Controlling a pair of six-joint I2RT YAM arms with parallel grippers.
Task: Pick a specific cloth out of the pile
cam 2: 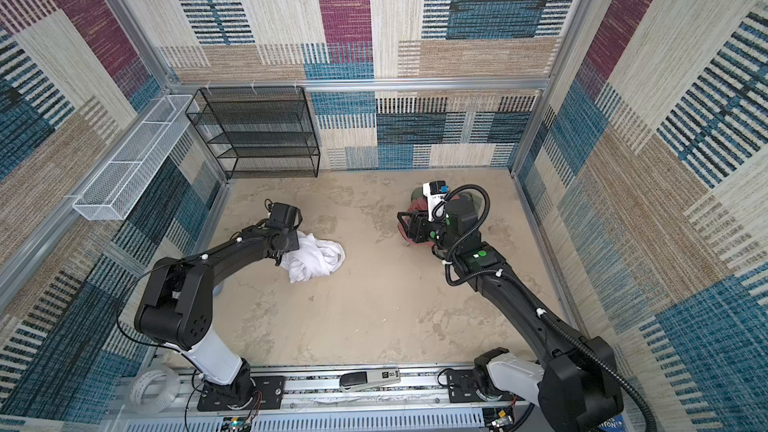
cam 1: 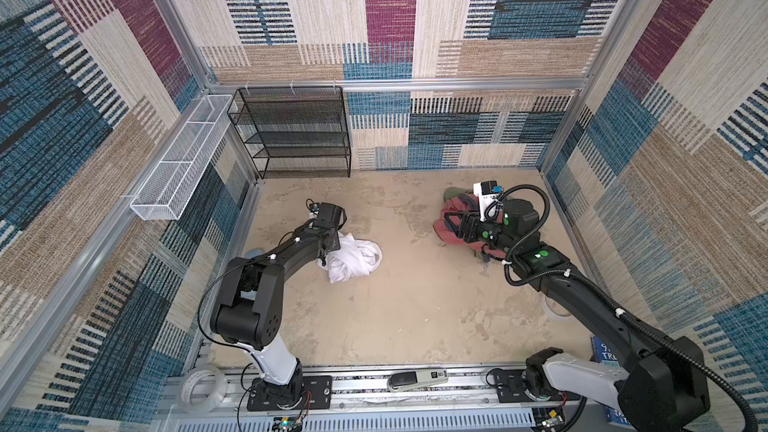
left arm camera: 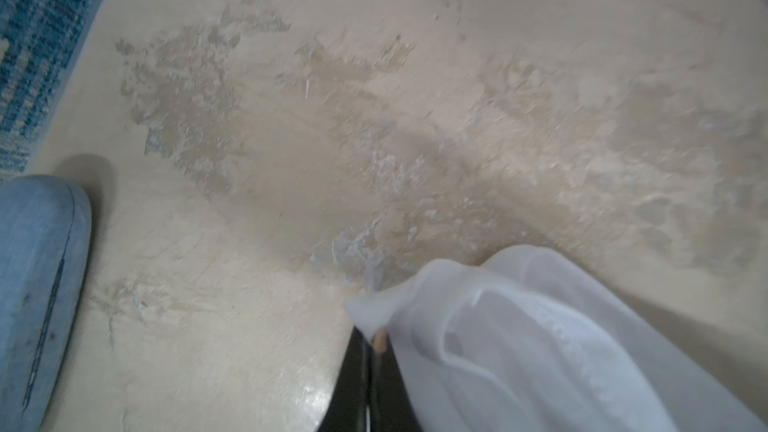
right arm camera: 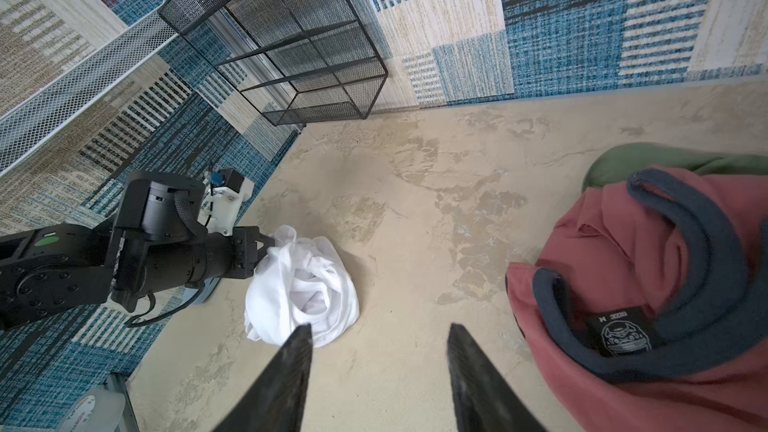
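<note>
The cloth lies apart from the pile, so the robot's left gripper next needs to move gently back toward the blue-grey object, over the tabletop [cam 1: 312, 273] [left arm camera: 312, 316] beside the cloth, and let go of the fold.
The white cloth [cam 1: 353, 259] [cam 2: 316, 257] lies bunched on the tan table left of centre, well apart from the pile. My left gripper [right arm camera: 266, 248] [left arm camera: 374, 336] is shut on a fold at the cloth's [left arm camera: 540, 347] edge. The pile [cam 1: 451, 224] [cam 2: 409, 234] sits at the back right: a salmon-red garment with dark blue trim [right arm camera: 623, 263] on an olive-green one [right arm camera: 648, 157]. My right gripper [right arm camera: 378, 330] [cam 1: 453, 222] hovers over the pile's left edge, open, with nothing between its fingers. The right arm hides much of the pile in both top views.
A black mesh shelf [cam 1: 295, 130] stands at the back wall. A white wire basket [cam 1: 178, 160] hangs on the left wall. A blue-grey object [left arm camera: 37, 284] lies beside the left arm. Tape rolls [cam 1: 203, 384] [cam 1: 559, 309] and a grey tool [cam 1: 415, 380] sit near the front rail.
</note>
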